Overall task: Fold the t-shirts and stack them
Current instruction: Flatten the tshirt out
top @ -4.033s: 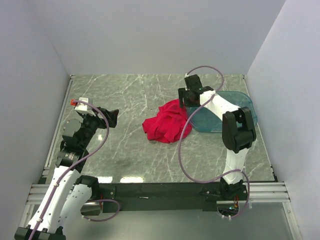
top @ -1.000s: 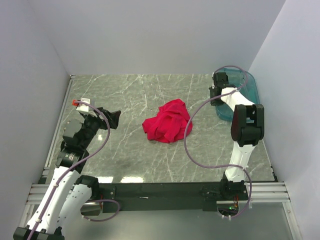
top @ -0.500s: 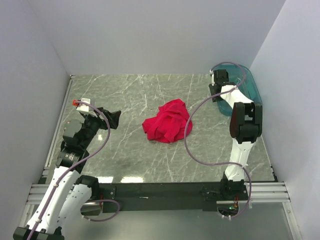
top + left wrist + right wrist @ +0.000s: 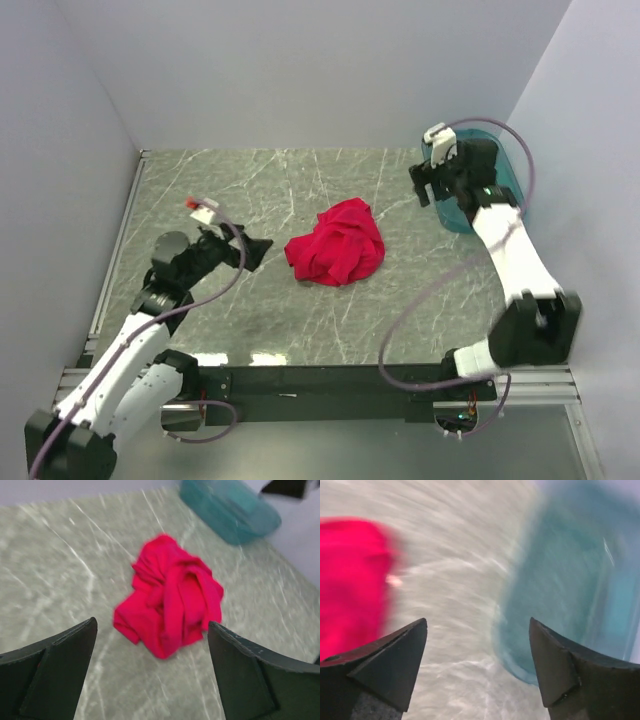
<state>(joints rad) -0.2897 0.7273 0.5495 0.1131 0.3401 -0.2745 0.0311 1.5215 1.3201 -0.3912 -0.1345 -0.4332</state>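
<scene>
I will next move my right gripper left in the top view and down onto the t-shirt's folds facing the bin, which offer cloth to pinch.
A crumpled red t-shirt [image 4: 336, 244] lies in a heap at the middle of the marble table. It also shows in the left wrist view [image 4: 172, 597], ahead of the jaws, and blurred at the left of the right wrist view [image 4: 350, 575]. My left gripper [image 4: 258, 249] is open and empty, just left of the shirt. My right gripper [image 4: 418, 185] is open and empty, raised at the back right beside the teal bin [image 4: 470, 190].
The translucent teal bin stands at the back right corner against the wall; it also shows in the left wrist view [image 4: 227, 510] and the right wrist view [image 4: 570, 580]. White walls close in the table on three sides.
My left gripper has moved right toward the shirt. My right arm has swung out and its gripper has come off the teal bin, which it had pushed from beside the shirt to the back right corner.
</scene>
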